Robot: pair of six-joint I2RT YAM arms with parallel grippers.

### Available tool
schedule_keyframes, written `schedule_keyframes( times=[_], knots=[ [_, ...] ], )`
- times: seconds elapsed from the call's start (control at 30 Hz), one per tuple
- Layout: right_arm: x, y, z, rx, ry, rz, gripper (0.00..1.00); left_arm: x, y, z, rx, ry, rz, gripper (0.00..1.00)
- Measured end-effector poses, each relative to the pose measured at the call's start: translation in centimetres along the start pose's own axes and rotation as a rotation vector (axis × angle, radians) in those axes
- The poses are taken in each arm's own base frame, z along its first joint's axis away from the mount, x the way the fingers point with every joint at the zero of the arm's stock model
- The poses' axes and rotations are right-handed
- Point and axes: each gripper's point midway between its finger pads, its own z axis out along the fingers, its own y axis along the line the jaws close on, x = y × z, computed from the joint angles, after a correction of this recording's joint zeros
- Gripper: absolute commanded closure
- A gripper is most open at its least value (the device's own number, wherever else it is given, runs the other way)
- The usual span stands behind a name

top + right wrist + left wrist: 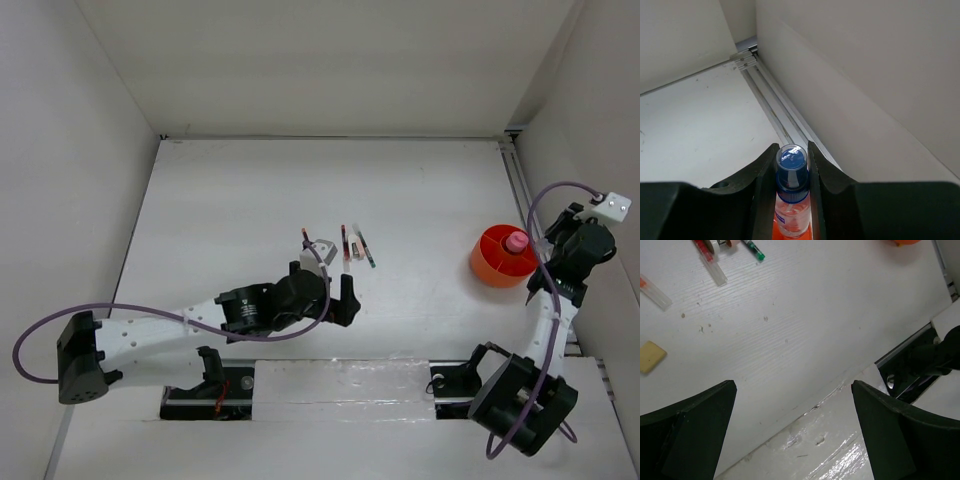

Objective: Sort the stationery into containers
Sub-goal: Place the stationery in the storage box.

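Note:
The bottle still hangs high by the tub's rim. I should move my right gripper down and slightly toward the pink-capped cylinder to release it inside the orange tub [490, 262] [790, 234].
My right gripper [791, 148] is shut on the clear bottle with a blue cap [791, 167]. It holds the bottle upright over the orange tub [790, 234]. In the top view the right gripper [550, 258] is at the right rim of the round orange tub [490, 262]. The pink-capped grey cylinder [516, 242] stands in the tub. Thin red pen [345, 243] and green-tipped pen [366, 250] lie mid-table, with another thin pen [305, 237] to their left. My left gripper [346, 297] is open and empty, just near of the pens. The left wrist view shows the left gripper [793, 385], the tan eraser [651, 356], the red pen [707, 255] and the green pen tip [754, 250].
White walls enclose the table on three sides. A metal rail [775, 107] runs along the right wall beside the tub. The raised glossy front strip [840, 450] lies under the left gripper. The right arm's base [520, 395] stands at the near right.

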Motion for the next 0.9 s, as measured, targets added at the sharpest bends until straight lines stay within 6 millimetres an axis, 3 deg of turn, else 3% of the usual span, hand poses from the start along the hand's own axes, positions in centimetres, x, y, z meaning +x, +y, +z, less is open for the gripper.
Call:
schedule_keyframes(
  times=[0.17, 0.43, 0.9],
  knots=[
    [0.9, 0.2, 0.9, -0.005, 0.019, 0.011, 1.0, -1.6, -0.8, -1.3, 0.05, -0.054, -0.021, 0.0],
    [2.3, 0.4, 2.1, -0.013, 0.054, 0.015, 1.0, -1.7, -0.8, -1.4, 0.052, -0.058, -0.008, 0.0],
    [2.0, 2.1, 2.4, -0.039, 0.034, -0.007, 1.0, -2.4, -1.0, -2.2, 0.075, -0.085, -0.005, 0.0]
  ],
)
